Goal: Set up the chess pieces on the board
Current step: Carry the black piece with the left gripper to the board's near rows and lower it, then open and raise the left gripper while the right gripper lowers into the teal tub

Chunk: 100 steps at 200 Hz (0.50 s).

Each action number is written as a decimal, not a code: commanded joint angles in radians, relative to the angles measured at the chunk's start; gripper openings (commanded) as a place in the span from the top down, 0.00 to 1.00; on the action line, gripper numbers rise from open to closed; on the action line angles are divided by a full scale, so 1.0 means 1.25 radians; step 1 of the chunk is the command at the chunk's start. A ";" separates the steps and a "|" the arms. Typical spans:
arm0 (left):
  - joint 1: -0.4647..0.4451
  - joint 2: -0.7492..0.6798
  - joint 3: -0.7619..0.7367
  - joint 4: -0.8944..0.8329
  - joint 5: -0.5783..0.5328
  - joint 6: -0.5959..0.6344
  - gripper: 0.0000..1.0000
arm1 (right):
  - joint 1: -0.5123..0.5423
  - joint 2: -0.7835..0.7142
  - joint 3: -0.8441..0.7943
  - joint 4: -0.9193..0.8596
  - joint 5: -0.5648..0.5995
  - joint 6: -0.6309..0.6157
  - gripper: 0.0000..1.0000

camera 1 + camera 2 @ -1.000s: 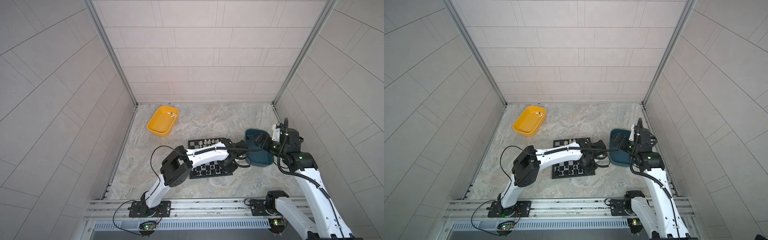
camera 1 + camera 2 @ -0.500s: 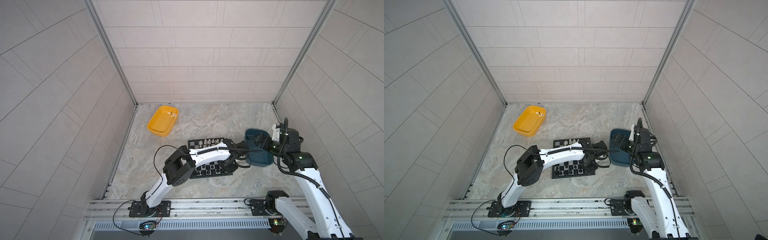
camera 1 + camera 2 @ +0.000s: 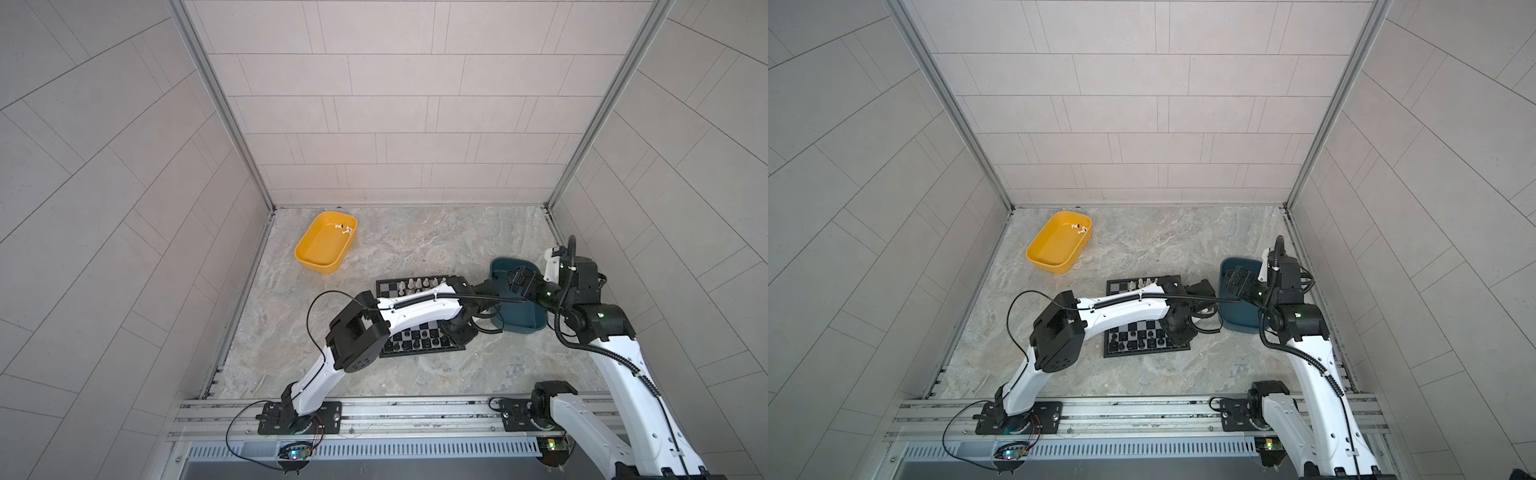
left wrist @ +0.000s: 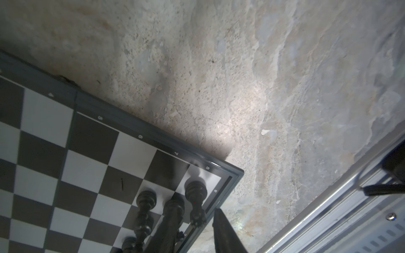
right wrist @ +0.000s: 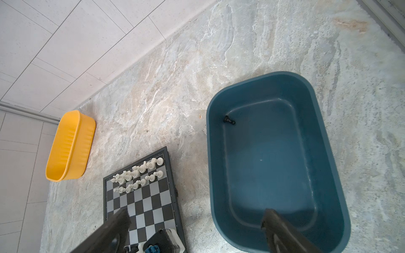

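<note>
I will move my right gripper outward and down into the teal tray and tip its fingers downward, because the black piece lies low near the tray's far corner.
The board lies mid-floor under my left arm. White chess pieces fill its two far rows, and black ones stand on the near rows. My left gripper is low over the board's near right corner. Its fingers stand apart around a black piece that stands upright on the corner square, with a gap beside it. My right gripper hangs open and empty above the near left rim of the teal tray. One black piece lies in that tray.
A yellow tray sits at the far left of the floor with two white pieces in its far corner. Tiled walls close in three sides. A metal rail carrying both arm bases runs along the near edge.
My left gripper's jaws have parted from the black piece at the board's corner, and that arm's elbow has shifted slightly right. The right arm has stayed where it was.
</note>
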<state>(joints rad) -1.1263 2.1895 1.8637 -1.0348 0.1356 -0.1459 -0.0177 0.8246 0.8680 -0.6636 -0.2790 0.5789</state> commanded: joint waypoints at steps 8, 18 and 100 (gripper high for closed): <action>-0.003 -0.083 0.041 -0.012 -0.016 -0.015 0.64 | 0.003 0.002 0.016 -0.028 0.044 -0.010 0.06; 0.004 -0.114 0.049 -0.007 -0.011 -0.025 0.63 | 0.000 0.013 0.014 -0.028 0.063 -0.010 0.09; 0.252 -0.621 -0.415 0.371 0.122 -0.128 0.37 | -0.025 0.410 0.019 0.210 0.151 0.007 0.47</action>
<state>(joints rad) -0.8978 1.5379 1.5608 -0.7727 0.2111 -0.2489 -0.0486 1.1988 0.8322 -0.4873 -0.1638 0.6308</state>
